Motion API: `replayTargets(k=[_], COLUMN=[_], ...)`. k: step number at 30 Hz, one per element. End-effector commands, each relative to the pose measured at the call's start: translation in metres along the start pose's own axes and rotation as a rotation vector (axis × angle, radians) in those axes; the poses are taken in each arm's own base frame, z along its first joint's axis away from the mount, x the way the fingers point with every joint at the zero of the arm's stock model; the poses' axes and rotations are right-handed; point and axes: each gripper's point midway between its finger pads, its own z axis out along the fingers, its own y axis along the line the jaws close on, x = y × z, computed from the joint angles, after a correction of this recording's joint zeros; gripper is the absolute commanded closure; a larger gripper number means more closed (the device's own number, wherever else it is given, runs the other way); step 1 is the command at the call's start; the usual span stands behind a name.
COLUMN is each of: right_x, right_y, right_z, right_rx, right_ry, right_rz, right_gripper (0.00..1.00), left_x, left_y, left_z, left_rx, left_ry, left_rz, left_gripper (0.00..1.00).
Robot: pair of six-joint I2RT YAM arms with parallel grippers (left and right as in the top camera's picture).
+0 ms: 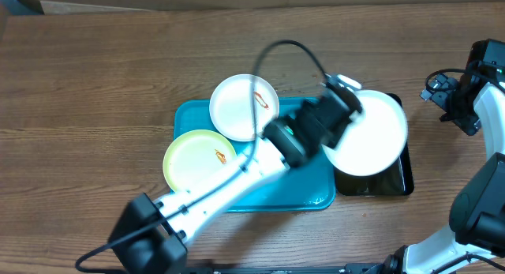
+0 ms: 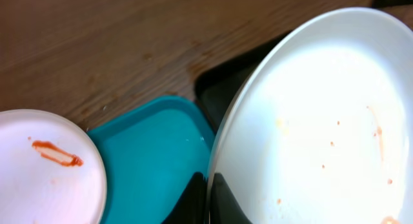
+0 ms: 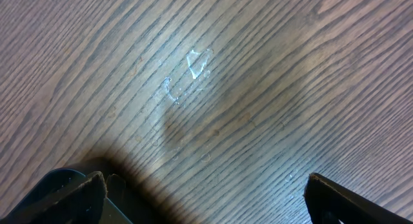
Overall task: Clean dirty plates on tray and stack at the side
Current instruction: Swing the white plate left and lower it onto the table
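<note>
I will next move my left gripper to the left in the overhead view, across the turquoise tray [image 1: 276,197], and lower the plate onto bare wood lying clear beside the tray [image 1: 118,120].
My left gripper [image 1: 341,108] is shut on the rim of a white plate [image 1: 369,133] and holds it over the black tray [image 1: 404,179]. In the left wrist view the fingers [image 2: 208,197] pinch that plate's edge [image 2: 310,127], which carries small red-orange specks. A second white plate [image 1: 241,106] with a red smear and a pale yellow-green plate [image 1: 197,159] with a smear rest on the turquoise tray [image 1: 276,197]. My right gripper [image 1: 458,108] is open and empty over bare wood [image 3: 206,108] at the far right.
The black tray [image 2: 226,82] stands right against the turquoise tray [image 2: 155,153]. The smeared white plate [image 2: 45,166] overhangs the turquoise tray's back edge. Bare wooden table lies at the back and left.
</note>
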Motion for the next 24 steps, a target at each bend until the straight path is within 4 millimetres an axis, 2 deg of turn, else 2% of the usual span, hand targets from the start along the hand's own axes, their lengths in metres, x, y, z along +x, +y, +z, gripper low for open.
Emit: replayTargets(k=[1, 5, 9, 11, 15, 19, 21, 24], right_x=[-0.002, -0.002, -0.002, -0.002, -0.002, -0.002, -0.002, -0.002], right_y=[-0.002, -0.002, -0.002, -0.002, -0.002, -0.002, -0.002, -0.002], right_z=[-0.002, -0.002, -0.002, -0.002, -0.002, -0.002, -0.002, -0.002], right_rx=[0.006, 0.006, 0.006, 0.006, 0.006, 0.006, 0.006, 0.006], right_ry=[-0.012, -0.012, -0.012, -0.012, -0.012, -0.012, -0.012, -0.012], right_rz=[0.004, 0.004, 0.004, 0.004, 0.004, 0.004, 0.004, 0.004], right_gripper=[0.0, 0.0, 0.0, 0.0, 0.0, 0.0, 0.0, 0.0], left_x=[-0.004, 0.002, 0.019, 0.035, 0.075, 0.122, 0.146, 0.176], left_y=[0.042, 0.135, 0.227, 0.28, 0.367, 0.436, 0.464, 0.489], left_z=[0.003, -0.002, -0.023, -0.038, -0.072, -0.11, -0.127, -0.144], left_rx=[0.22, 0.195, 0.179, 0.103, -0.06, -0.262, -0.37, -0.491], left_ry=[0.123, 0.175, 0.191, 0.179, 0.155, 0.137, 0.133, 0.153], left_rz=[-0.229, -0.435, -0.675, -0.788, -0.982, -1.122, -1.17, -1.222], left_gripper=[0.96, 0.96, 0.96, 0.96, 0.96, 0.96, 0.96, 0.96])
